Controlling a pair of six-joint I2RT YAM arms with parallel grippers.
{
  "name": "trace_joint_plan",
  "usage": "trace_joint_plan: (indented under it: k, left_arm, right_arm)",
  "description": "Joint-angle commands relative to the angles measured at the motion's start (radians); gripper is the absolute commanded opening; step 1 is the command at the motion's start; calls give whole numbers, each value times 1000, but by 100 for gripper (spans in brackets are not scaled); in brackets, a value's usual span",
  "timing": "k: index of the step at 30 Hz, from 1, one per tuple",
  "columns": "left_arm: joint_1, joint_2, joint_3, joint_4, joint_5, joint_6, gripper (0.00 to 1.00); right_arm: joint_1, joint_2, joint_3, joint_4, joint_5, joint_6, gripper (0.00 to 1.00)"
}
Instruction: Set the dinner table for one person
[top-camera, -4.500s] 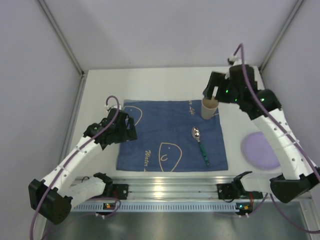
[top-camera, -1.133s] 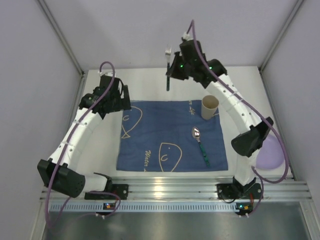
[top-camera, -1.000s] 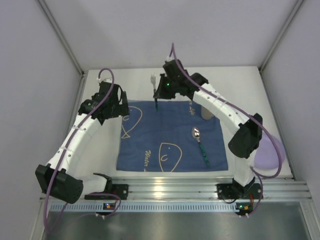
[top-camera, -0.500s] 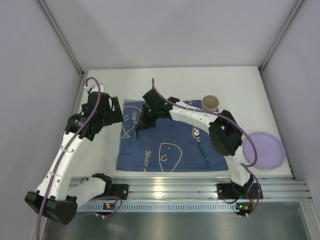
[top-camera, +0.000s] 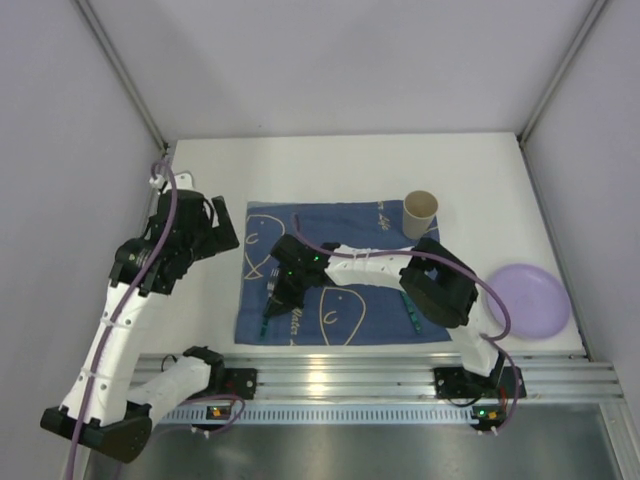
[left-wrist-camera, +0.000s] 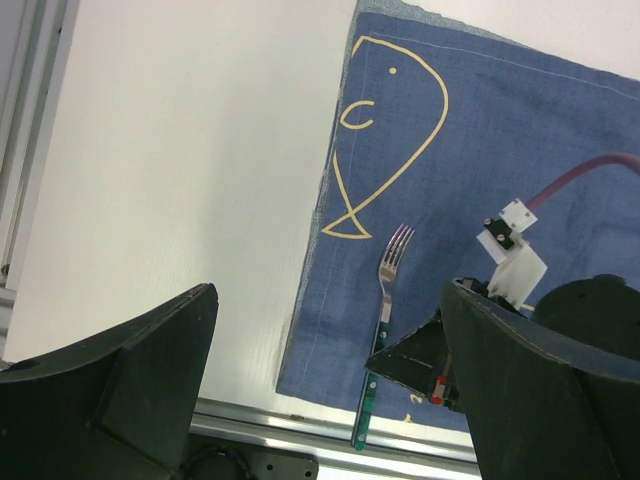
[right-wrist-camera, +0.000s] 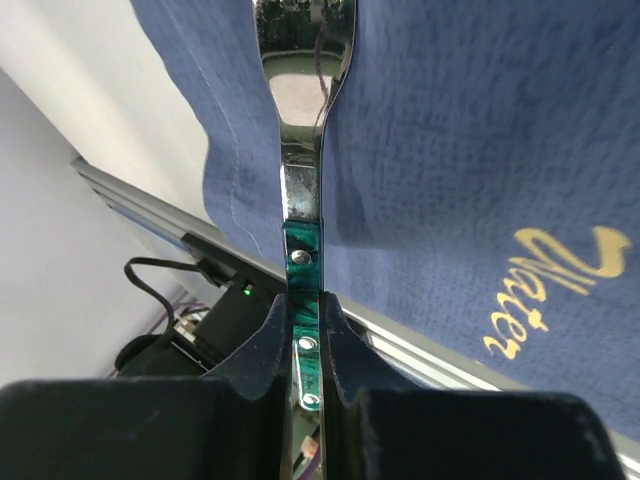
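My right gripper moves toward the yellow writing and down next to release the fork's handle on the bare cloth (right-wrist-camera: 435, 300) beside it, because the fork still hangs at an angle.
On the white dinner table (top-camera: 330, 165) lies a blue cloth (top-camera: 350, 225) with line drawings. My right gripper (top-camera: 284, 288) reaches across to the cloth's left part and is shut on the green handle of a fork (top-camera: 268, 318). The right wrist view shows the fork (right-wrist-camera: 300, 190) clamped between the fingers (right-wrist-camera: 268, 345), tines pointing away. In the left wrist view the fork (left-wrist-camera: 394, 250) hangs low over the cloth (left-wrist-camera: 520, 150), handle end towards the front rail; whether it touches the cloth I cannot tell. My left gripper (top-camera: 207, 233) hovers open over bare table left of the cloth, holding nothing.
A paper cup (top-camera: 421, 213) stands at the cloth's back right corner. A purple plate (top-camera: 530, 298) rests on the table at the right. A green-handled spoon (top-camera: 413, 320) is mostly hidden under my right arm. A silver rail (top-camera: 340, 365) edges the front.
My right arm swung from the back of the table down to the cloth's left front, lowering the fork with it. My left arm drew back to the left.
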Motion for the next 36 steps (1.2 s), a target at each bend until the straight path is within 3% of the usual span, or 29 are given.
trace_joint_plan:
  k: [1,7,14,16,17,19,20,24,29,36]
  left_arm:
    - [4,-66,41,-82,-3,-44,98]
    - [4,-169,18,-170,-7,-126,97]
    - [4,-253,-36,-207,6,-189,98]
    - [4,-260,-45,-202,11,-193,98]
    - [4,-258,-48,-198,14,-198,98]
    - [4,-254,-51,-182,22,-198,98]
    - [4,-241,-50,-176,28,-195,98]
    - [4,-201,-24,-150,36,-187,98]
    - [4,-149,-8,-95,48,-160,98]
    - [4,-70,-114,87,103,-129,98]
  right_arm:
    - [36,17,18,76,-27,75,0]
    - [44,51,141,-110,14,-77,0]
    - [-31,-8,65,-177,88,-165,1]
    - [-44,-12,63,-191,94,-206,11]
    - [-44,-11,65,-191,94,-220,30]
    - [-44,-2,74,-185,86,-255,47]
    - [-44,-1,77,-182,82,-264,63]
    - [-51,-11,150,-226,74,-326,74]
    - [-126,-256,181,-370,232,-488,75]
    - [-368,-787,-34,-617,548,-694,80]
